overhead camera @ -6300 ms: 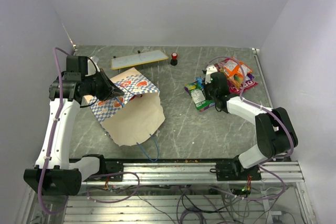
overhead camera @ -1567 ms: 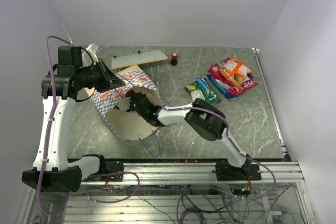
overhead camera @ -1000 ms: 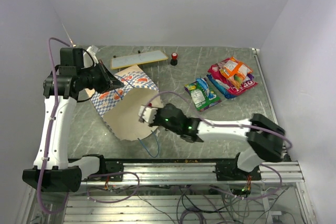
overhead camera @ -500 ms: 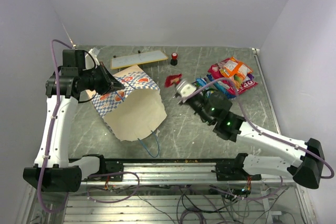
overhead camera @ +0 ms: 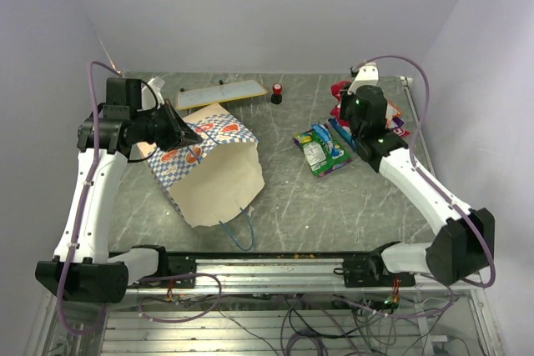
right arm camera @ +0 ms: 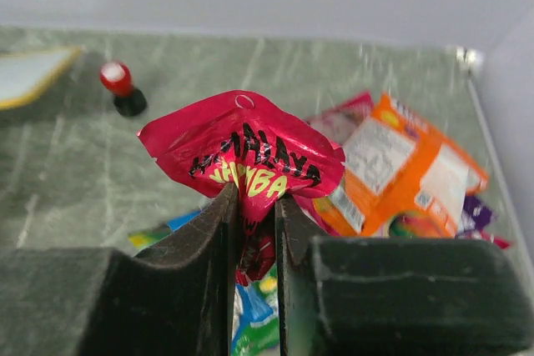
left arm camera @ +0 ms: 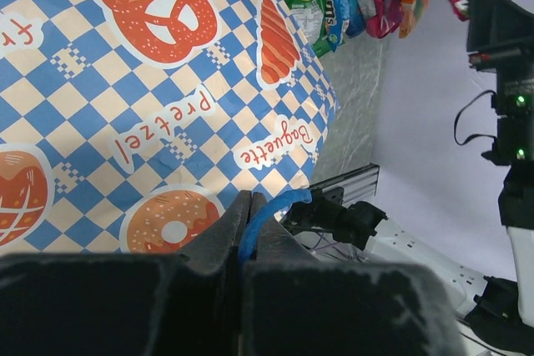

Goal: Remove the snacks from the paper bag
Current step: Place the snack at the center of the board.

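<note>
I need to pull my right gripper back and tilt it down over the green and blue packets to let go of the red wrapper (right arm camera: 242, 147), because snacks lie there outside the bag.
The blue-and-white checkered paper bag (overhead camera: 209, 164) lies on its side at the left, its mouth toward the near edge. My left gripper (overhead camera: 179, 133) is shut on the bag's blue cord handle (left arm camera: 275, 206), holding the upper side of the bag (left arm camera: 150, 81) up. At the back right, my right gripper (overhead camera: 345, 99) is shut on a small red wrapper (right arm camera: 242, 147), held above the pile of snacks. In that pile, green and blue packets (overhead camera: 321, 149) lie beside an orange packet (right arm camera: 400, 172) and magenta ones. The inside of the bag is hidden.
A flat white yellow-edged board (overhead camera: 221, 93) lies at the back, with a small red-and-black knob (overhead camera: 276, 92) to its right. Walls close in the table on the left, back and right. A second blue cord (overhead camera: 238, 235) trails from the bag's mouth.
My right arm has swung from the bag's mouth across to the back right, carrying the red wrapper over the snack pile. The left gripper still holds the handle.
</note>
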Controlling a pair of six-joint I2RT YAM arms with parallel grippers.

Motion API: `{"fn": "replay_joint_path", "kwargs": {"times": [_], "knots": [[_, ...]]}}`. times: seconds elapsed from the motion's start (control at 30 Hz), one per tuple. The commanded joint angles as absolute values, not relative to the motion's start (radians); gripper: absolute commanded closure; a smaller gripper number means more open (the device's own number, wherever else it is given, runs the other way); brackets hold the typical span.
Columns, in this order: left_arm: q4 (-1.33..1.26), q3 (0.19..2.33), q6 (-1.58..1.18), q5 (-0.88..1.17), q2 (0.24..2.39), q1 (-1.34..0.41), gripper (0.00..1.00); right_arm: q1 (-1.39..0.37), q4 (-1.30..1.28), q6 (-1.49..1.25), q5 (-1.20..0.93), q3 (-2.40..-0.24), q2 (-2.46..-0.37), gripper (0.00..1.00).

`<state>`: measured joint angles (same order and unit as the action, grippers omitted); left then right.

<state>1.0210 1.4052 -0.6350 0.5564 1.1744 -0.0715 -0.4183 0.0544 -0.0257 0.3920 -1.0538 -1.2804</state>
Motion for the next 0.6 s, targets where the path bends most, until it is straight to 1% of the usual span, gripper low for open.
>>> {"fn": "replay_joint_path", "kwargs": {"times": [0.0, 0.1, 0.27, 0.47, 0.57], "knots": [[1.004, 1.431, -0.612, 0.545, 1.189, -0.095, 0.93, -0.357, -0.164, -0.175, 0.325, -1.095, -1.354, 1.00], [1.003, 1.434, -0.609, 0.542, 1.197, -0.104, 0.93, -0.345, -0.229, -0.160, 0.338, -1.132, -1.420, 1.00], [1.003, 1.436, -0.607, 0.536, 1.205, -0.112, 0.93, -0.344, -0.286, -0.142, 0.314, -1.158, -1.472, 1.00], [0.998, 1.434, -0.611, 0.537, 1.209, -0.112, 0.93, -0.344, -0.280, -0.162, 0.100, -1.163, -1.507, 1.00], [0.995, 1.430, -0.614, 0.538, 1.210, -0.114, 0.93, -0.345, -0.305, -0.157, 0.036, -1.180, -1.540, 1.00]]}}
